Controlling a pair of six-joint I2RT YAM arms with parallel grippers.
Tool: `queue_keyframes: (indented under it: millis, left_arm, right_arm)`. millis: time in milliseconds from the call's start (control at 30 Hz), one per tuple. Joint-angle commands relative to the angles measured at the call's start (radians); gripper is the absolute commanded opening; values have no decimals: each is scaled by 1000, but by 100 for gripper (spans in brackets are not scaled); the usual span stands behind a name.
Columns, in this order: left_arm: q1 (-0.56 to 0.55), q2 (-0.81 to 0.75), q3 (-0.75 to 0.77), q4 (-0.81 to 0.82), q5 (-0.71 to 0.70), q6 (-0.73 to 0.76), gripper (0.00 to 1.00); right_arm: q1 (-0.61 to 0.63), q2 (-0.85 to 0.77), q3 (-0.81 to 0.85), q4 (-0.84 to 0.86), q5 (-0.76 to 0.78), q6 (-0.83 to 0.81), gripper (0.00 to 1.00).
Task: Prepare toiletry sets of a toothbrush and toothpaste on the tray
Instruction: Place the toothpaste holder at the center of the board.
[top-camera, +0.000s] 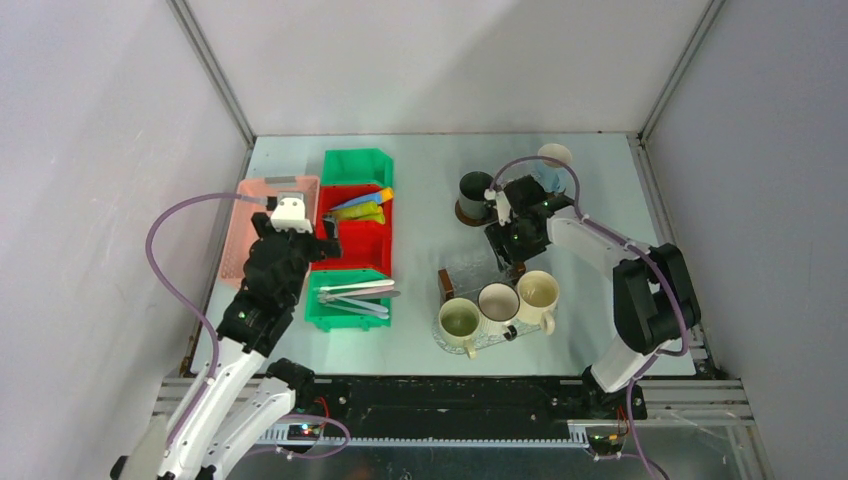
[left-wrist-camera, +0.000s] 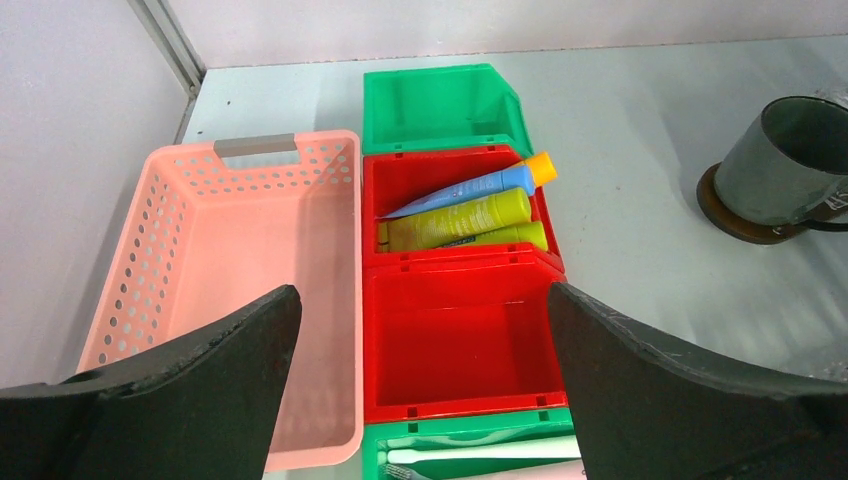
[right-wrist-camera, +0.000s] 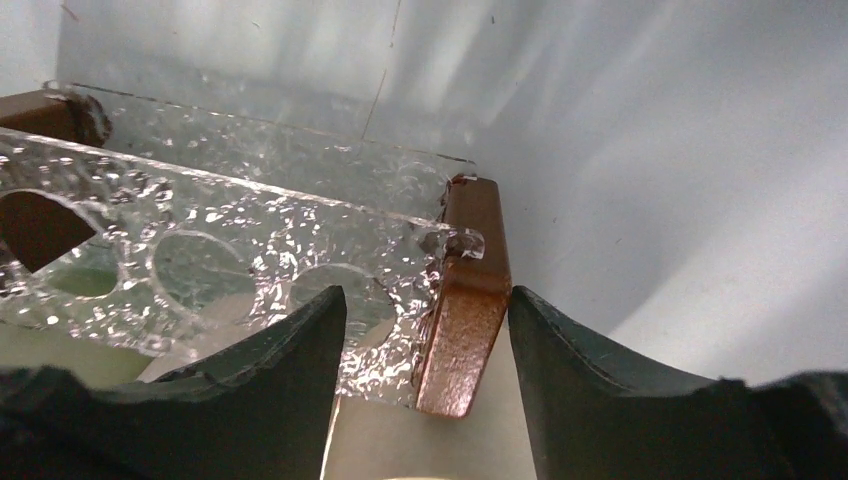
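The upper yellow-green tube's cap (top-camera: 374, 208) (left-wrist-camera: 514, 206) lies exposed on top of its neighbor, outward and below, so the left gripper will next reach outward and lower its open fingers around the cap.
The clear textured tray (right-wrist-camera: 200, 215) with brown end pieces carries three mugs (top-camera: 497, 300) at its near side. My right gripper (right-wrist-camera: 425, 297) is open. Its jaws straddle one brown end piece (right-wrist-camera: 470, 300) at the tray's far edge (top-camera: 470, 270): the right finger is close against it, and the left finger stands apart. Toothpaste tubes (left-wrist-camera: 470, 205), blue and yellow-green, lie in the far red bin. Pale toothbrushes (left-wrist-camera: 480, 452) lie in the near green bin. My left gripper (left-wrist-camera: 422, 300) hangs wide open and empty above the empty near red bin (left-wrist-camera: 455, 350).
A pink perforated basket (left-wrist-camera: 120, 290) sits left of the bins, and an empty green bin (left-wrist-camera: 440, 105) is behind them. A dark mug (left-wrist-camera: 790, 160) stands on the left end of a long brown mug stand (left-wrist-camera: 735, 215) behind the tray. A pale blue mug (top-camera: 552, 165) stands at the back right.
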Motion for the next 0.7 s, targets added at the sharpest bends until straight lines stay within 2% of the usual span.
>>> queue_keyframes:
  millis: [0, 233, 400, 567, 667]
  left_arm:
    - [5, 2, -1, 38, -13, 20, 100]
    - [5, 20, 19, 21, -14, -2, 100]
    - [5, 63, 67, -34, -16, -60, 100]
    - [5, 136, 141, -114, -39, -152, 100]
    - [5, 197, 178, -149, -38, -216, 100]
  right_arm:
    - [-2, -71, 68, -17, 9, 1, 67]
    - [-22, -168, 94, -22, 50, 33, 72]
    - [-62, -332, 101, 14, 91, 95, 79]
    - [-136, -498, 100, 35, 156, 235, 92]
    - [-174, -566, 90, 48, 200, 338, 95]
